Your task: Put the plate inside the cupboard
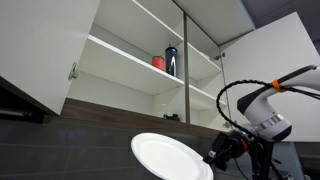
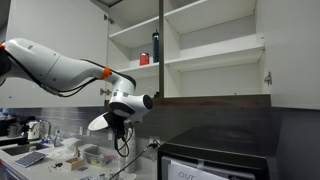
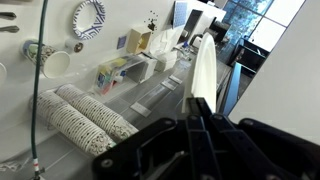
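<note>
My gripper rises next, levels the white plate (image 1: 170, 155) and brings it in over the bottom shelf (image 1: 120, 104) to release it, because the plate hangs below the open cupboard.
The white plate (image 1: 170, 155) is held by its rim in my gripper (image 1: 218, 150), which is shut on it, below the open cupboard (image 1: 120, 55). In another exterior view the plate (image 2: 99, 122) shows edge-on at the left of my gripper (image 2: 113, 122), well below and left of the cupboard (image 2: 205, 50). In the wrist view the plate (image 3: 203, 70) stands edge-on between my gripper's fingers (image 3: 198, 108). A dark bottle (image 1: 171, 60) and a small red cup (image 1: 158, 63) stand on the cupboard's middle shelf; they also show in the exterior view (image 2: 155, 46).
The cupboard doors (image 1: 45, 50) hang open on both sides. A dark microwave-like box (image 2: 215, 155) stands on the counter. Stacks of paper cups (image 3: 80, 115), small boxes (image 3: 135, 62) and wall plates (image 3: 87, 18) lie below the gripper.
</note>
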Robot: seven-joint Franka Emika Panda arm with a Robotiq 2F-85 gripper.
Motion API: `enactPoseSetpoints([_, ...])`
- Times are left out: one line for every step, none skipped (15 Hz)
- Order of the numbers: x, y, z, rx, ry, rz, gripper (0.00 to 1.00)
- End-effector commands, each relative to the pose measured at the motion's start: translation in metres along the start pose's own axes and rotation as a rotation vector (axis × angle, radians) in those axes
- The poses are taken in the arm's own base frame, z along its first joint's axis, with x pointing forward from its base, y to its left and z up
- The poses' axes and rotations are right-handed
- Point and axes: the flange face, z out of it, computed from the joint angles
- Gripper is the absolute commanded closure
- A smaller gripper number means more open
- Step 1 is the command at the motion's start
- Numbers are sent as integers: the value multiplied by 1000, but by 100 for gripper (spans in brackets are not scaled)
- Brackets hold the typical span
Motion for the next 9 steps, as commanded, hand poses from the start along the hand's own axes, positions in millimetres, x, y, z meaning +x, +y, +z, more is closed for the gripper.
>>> enactPoseSetpoints([26,-44,8,15,24,1,99])
enactPoseSetpoints([33,-55,9,17,31,3,99])
enactPoseSetpoints([43,-67,10,16,44,2,99])
enactPoseSetpoints([50,-78,11,23,49,5,99])
enactPoseSetpoints([58,-89,11,13,61,7,99])
enactPoseSetpoints([65,-100,11,7,70,9,99])
enactPoseSetpoints([73,-109,12,-1,91,11,99])
enactPoseSetpoints([83,-119,12,-13,123,23,99])
enactPoseSetpoints([92,-127,14,-21,151,38,99])
